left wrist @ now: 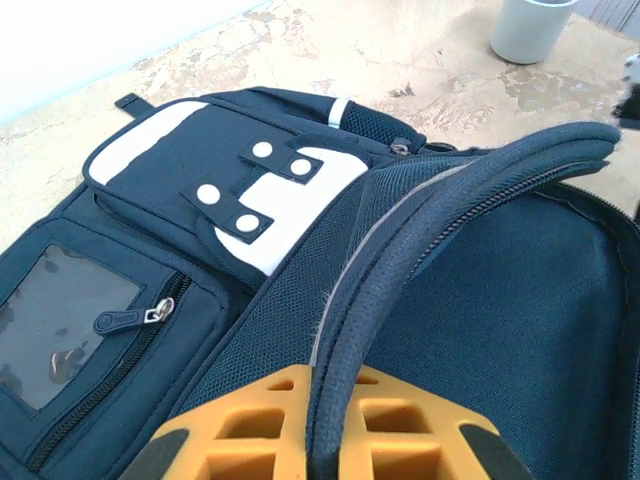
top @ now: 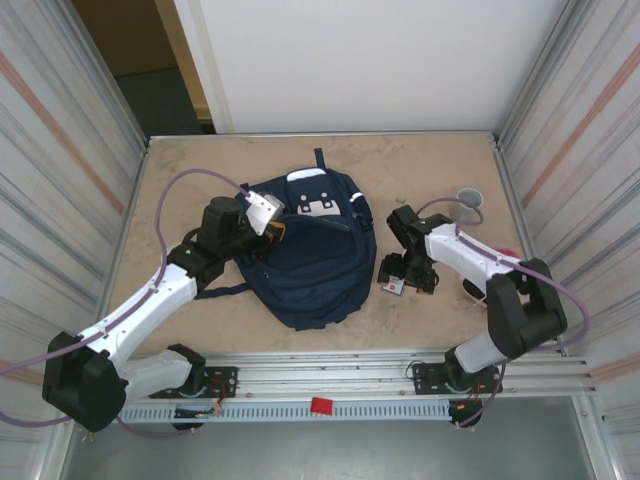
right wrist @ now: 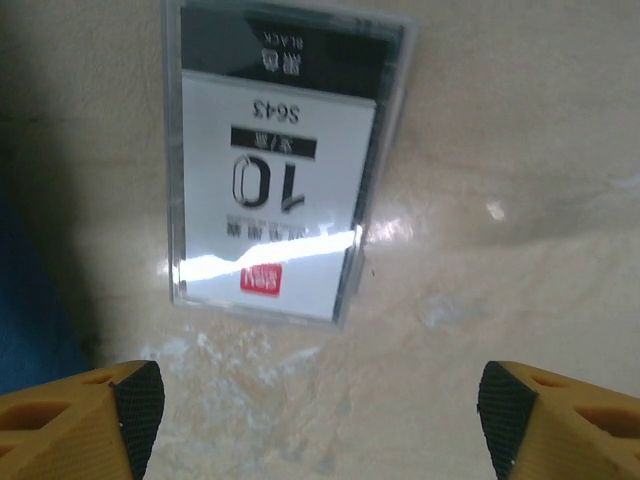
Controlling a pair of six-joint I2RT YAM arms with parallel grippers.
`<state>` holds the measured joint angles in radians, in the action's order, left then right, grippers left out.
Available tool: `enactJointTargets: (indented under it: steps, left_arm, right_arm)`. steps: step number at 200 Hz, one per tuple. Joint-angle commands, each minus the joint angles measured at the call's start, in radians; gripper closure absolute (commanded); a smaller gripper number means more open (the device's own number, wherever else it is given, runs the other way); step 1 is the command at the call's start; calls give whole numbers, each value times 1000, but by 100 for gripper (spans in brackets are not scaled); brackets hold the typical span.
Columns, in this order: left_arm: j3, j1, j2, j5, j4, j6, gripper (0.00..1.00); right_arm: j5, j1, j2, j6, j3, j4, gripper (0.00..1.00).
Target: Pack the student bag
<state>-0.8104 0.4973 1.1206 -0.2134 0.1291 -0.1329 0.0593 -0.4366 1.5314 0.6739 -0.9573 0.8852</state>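
Note:
The plastic box lies nearer the bag-side finger, so my right gripper moves down and slightly toward the bag (top: 310, 262) next, closing across the box's long sides.
The student bag (top: 310, 262), navy with white patches near its top, lies in the middle of the table. My left gripper (top: 272, 226) is at the bag's upper left. In the left wrist view its orange fingers (left wrist: 255, 425) are shut on the padded rim (left wrist: 400, 270) of the bag's open main compartment and hold it raised. My right gripper (top: 405, 275) hangs just right of the bag, over a small clear plastic box (top: 393, 287). In the right wrist view this box (right wrist: 275, 170) has a white label marked "10" and lies flat, ahead of the open right gripper (right wrist: 320, 415).
A grey cup (top: 470, 203) stands at the back right, also in the left wrist view as the cup (left wrist: 530, 28). A pink object (top: 508, 255) lies by the right wall. Ribbed metal walls close both sides. The bag's blue fabric (right wrist: 30, 300) borders the box on the left.

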Motion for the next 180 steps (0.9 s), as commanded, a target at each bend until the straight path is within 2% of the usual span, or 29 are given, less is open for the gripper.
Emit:
enactJointTargets:
  steps: [1,48,75,106,120,147,180]
  left_arm:
    - [-49,-13,-22,-10,-59,32,100]
    - [-58,-19,-23,-11,-54,27,100]
    - [-57,-20,-26,-8,-47,23,100]
    - [-53,-23,-26,-5,-49,23,100]
    - [-53,-23,-25,-8,-51,29,100]
    - [-58,-24,-21,-17,-51,36,100]
    - [-66,-23,-26,-21,-40,41,100]
  right_arm:
    - [18,10,66,13,-60,-52,18]
    - [22,27,188,-9,-96,-74,21]
    - [-8,32,215,-8,-94,-46,21]
    - [20,35,239,-16,-71,-97,22]
    - [45,41,260,-22,-59,-131,28]
    - [37,51,291,-33,-54,-145,48]
    - [24,58,232,-40,-51,-132,52]
